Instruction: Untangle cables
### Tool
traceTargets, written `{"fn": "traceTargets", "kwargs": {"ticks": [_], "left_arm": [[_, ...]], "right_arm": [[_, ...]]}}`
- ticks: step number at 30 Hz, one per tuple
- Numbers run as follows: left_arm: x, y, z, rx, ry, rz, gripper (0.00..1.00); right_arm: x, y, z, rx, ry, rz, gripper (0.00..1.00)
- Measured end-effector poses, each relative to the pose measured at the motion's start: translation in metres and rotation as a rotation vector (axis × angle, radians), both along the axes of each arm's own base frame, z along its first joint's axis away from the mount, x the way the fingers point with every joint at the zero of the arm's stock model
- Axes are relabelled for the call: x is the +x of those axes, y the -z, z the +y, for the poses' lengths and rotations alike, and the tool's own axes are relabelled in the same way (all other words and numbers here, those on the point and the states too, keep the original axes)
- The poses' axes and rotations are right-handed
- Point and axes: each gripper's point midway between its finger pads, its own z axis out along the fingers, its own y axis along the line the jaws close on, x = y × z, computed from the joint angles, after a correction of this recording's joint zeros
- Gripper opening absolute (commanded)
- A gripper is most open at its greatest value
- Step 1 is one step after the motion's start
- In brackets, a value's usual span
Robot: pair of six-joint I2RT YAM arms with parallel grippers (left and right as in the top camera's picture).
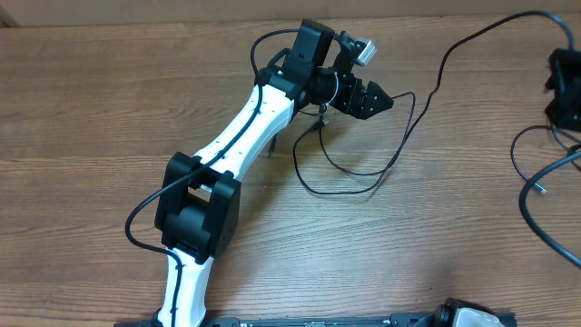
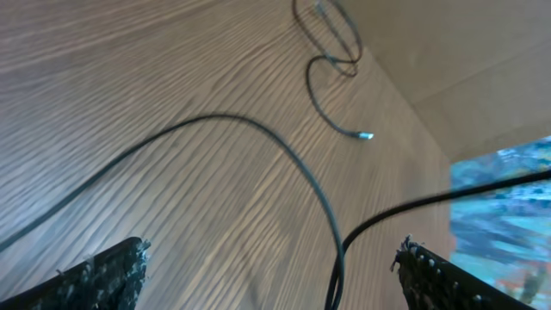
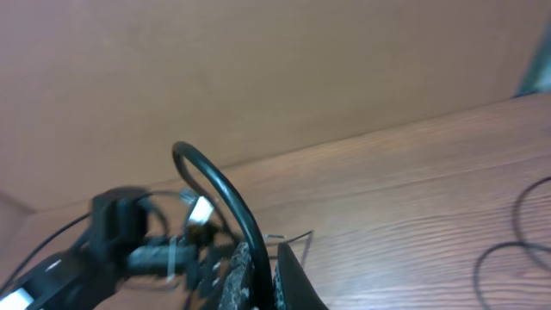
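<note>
The left gripper moves over toward the black cable's crossing parts next, since these lie close by its open fingers, to the right in the overhead view.
A thin black cable (image 1: 402,145) loops on the wooden table below my left gripper (image 1: 368,98), then arcs up and right to my right gripper (image 1: 563,86). In the left wrist view my left gripper (image 2: 274,248) is open wide, and this cable (image 2: 331,224) passes between the jaws near the right finger. My right gripper (image 3: 263,258) is shut on the cable (image 3: 215,181), which bows up out of the jaws. More cable (image 1: 525,204) curls at the far right with a silver tip (image 1: 540,189). A silver-tipped plug (image 2: 366,135) and further loops (image 2: 331,34) lie beyond.
The left arm (image 1: 245,127) stretches from the bottom left across the table's middle and shows blurred in the right wrist view (image 3: 129,250). A small silver-tipped end (image 1: 320,111) hangs under its wrist. A brown wall (image 3: 258,69) stands behind the table.
</note>
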Motion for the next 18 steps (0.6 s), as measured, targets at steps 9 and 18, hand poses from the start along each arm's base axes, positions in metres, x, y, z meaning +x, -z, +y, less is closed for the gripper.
{"fn": "traceTargets", "kwargs": {"ticks": [9,18], "left_arm": [[-0.006,-0.007,-0.005,-0.046,0.035,0.019,0.95],[-0.015,0.005,-0.014,-0.044,0.068,0.054,0.93]], "right_arm": [[-0.020,-0.004,0.047,0.092,-0.236,-0.007,0.04],[-0.032,-0.014,0.100,0.124,-0.477,-0.039,0.04]]}}
